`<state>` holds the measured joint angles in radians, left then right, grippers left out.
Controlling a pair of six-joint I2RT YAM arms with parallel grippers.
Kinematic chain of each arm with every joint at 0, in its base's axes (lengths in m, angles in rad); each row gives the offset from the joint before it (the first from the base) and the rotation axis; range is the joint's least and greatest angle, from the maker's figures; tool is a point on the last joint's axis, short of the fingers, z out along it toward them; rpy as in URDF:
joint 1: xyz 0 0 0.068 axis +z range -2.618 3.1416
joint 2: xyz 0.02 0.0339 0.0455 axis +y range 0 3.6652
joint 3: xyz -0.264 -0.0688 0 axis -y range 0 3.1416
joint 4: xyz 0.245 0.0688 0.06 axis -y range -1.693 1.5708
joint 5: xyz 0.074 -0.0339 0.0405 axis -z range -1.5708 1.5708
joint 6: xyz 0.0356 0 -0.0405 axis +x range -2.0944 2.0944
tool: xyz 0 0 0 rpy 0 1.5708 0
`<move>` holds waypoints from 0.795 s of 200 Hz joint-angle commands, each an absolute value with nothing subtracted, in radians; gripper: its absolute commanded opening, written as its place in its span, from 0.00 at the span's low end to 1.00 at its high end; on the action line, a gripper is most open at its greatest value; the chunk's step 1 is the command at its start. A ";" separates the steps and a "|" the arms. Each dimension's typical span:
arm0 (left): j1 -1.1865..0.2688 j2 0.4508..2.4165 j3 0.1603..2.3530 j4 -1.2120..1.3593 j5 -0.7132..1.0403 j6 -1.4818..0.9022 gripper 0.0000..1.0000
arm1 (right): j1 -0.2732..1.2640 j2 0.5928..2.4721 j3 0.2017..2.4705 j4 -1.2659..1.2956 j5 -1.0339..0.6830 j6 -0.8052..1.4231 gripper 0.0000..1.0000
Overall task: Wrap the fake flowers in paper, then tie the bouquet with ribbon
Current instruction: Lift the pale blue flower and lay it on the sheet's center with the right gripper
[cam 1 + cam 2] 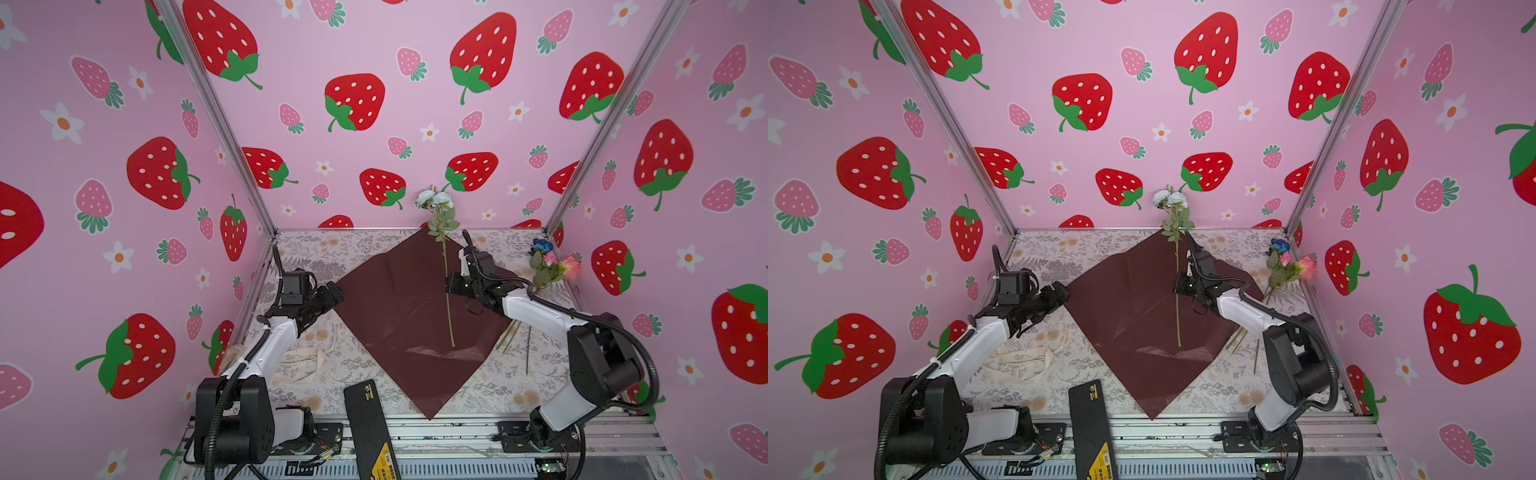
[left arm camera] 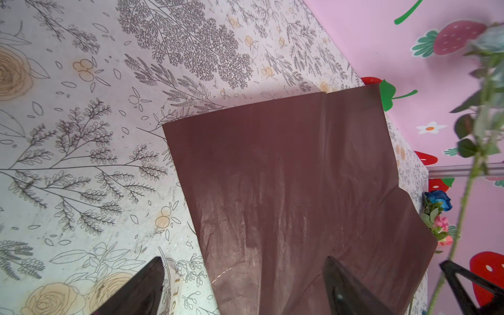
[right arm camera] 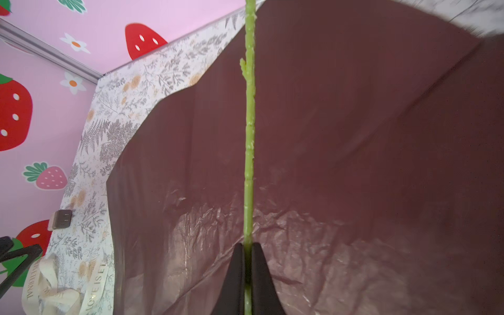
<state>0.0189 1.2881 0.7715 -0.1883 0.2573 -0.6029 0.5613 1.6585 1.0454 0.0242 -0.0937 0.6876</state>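
Observation:
The green stem is still hanging in the air, so I should next move my right gripper down and toward my left gripper to let go of the green stem along the paper's middle point(image 1: 421, 297) point(image 3: 231, 204).
The dark red wrapping paper point(image 1: 399, 316) point(image 1: 1133, 316) lies as a diamond on the table's middle. Above it, my right gripper point(image 1: 451, 286) point(image 1: 1179, 286) point(image 3: 247, 253) is shut on the green stem point(image 3: 249, 136) of the pale blue-white flower point(image 1: 434, 198) point(image 1: 1169, 198). The bloom points to the back wall and the stem end hangs over the paper. The dark blue and pink flowers point(image 1: 552, 262) point(image 1: 1287, 259) lie at the far right. My left gripper point(image 1: 334, 291) point(image 2: 244, 259) stands open at the paper's left corner, holding nothing.
A cream lettered ribbon point(image 1: 299, 361) point(image 3: 54, 286) lies front left under the left arm. A black flat device point(image 1: 368, 419) rests on the front edge. Strawberry-patterned walls close in the floral tablecloth point(image 2: 81, 136) on three sides.

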 commanded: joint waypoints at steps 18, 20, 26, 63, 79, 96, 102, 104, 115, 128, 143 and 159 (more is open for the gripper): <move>0.018 1.278 0.764 -0.172 0.279 -0.608 0.92 | 0.601 1.796 1.134 0.140 -0.085 0.810 0.00; 0.018 1.278 0.764 -0.172 0.279 -0.608 0.92 | 0.601 1.804 1.139 0.141 -0.086 0.812 0.00; 0.018 1.278 0.765 -0.174 0.279 -0.606 0.92 | 0.603 1.824 1.149 0.141 -0.089 0.818 0.00; 0.018 1.273 0.768 -0.181 0.279 -0.594 0.92 | 0.615 1.925 1.212 0.129 -0.093 0.825 0.00; 0.019 1.277 0.771 -0.185 0.278 -0.591 0.92 | 0.620 1.966 1.252 0.102 -0.080 0.812 0.00; 0.019 1.282 0.776 -0.186 0.281 -0.591 0.92 | 0.623 2.010 1.306 0.052 -0.070 0.794 0.00; 0.018 1.282 0.776 -0.186 0.282 -0.591 0.92 | 0.625 2.024 1.319 0.040 -0.069 0.792 0.00; 0.018 1.282 0.776 -0.185 0.283 -0.591 0.92 | 0.627 2.028 1.323 0.034 -0.069 0.791 0.00; 0.018 1.282 0.776 -0.184 0.284 -0.591 0.92 | 0.634 2.042 1.336 0.027 -0.066 0.790 0.00; 0.018 1.281 0.775 -0.184 0.283 -0.591 0.92 | 0.643 2.052 1.342 0.022 -0.062 0.791 0.00; 0.017 1.280 0.773 -0.184 0.283 -0.591 0.92 | 0.649 2.060 1.344 0.020 -0.061 0.795 0.00; 0.018 1.279 0.773 -0.182 0.284 -0.593 0.92 | 0.653 2.070 1.342 0.021 -0.062 0.799 0.09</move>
